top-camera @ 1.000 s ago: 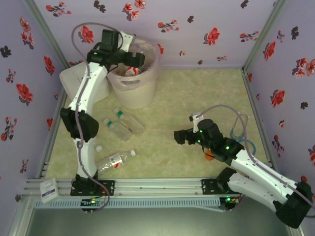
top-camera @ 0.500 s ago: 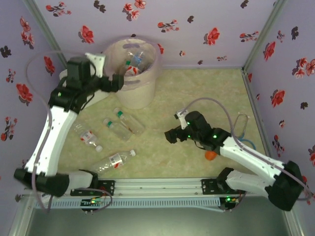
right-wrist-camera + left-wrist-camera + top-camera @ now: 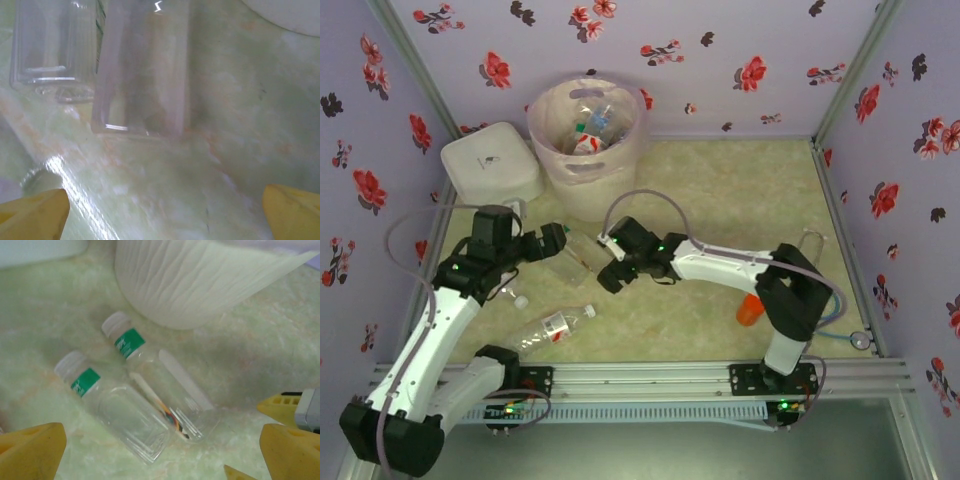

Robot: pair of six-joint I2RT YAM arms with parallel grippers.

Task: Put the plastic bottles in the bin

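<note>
Next I need to lower and advance my right gripper onto the base of the nearer clear bottle, fingers straddling its sides, because the bottle's base faces the gripper's open fingers.
Two clear plastic bottles with white caps and green bands lie side by side on the floor just in front of the bin. My left gripper hovers open over their capped ends, and my right gripper stands open facing their two bases. From above, the left gripper and the right gripper flank this pair. Two more bottles lie nearer the front. The pink-beige bin at the back holds several bottles.
A white lidded box stands left of the bin. An orange cup sits by the right arm's elbow. Both yellow fingers of the right gripper reach into the left wrist view. Flowered walls close in three sides.
The left arm has swung from over the bin down to the two bottles. The right arm has stretched left across the floor to the same pair. Both grippers stay open.
</note>
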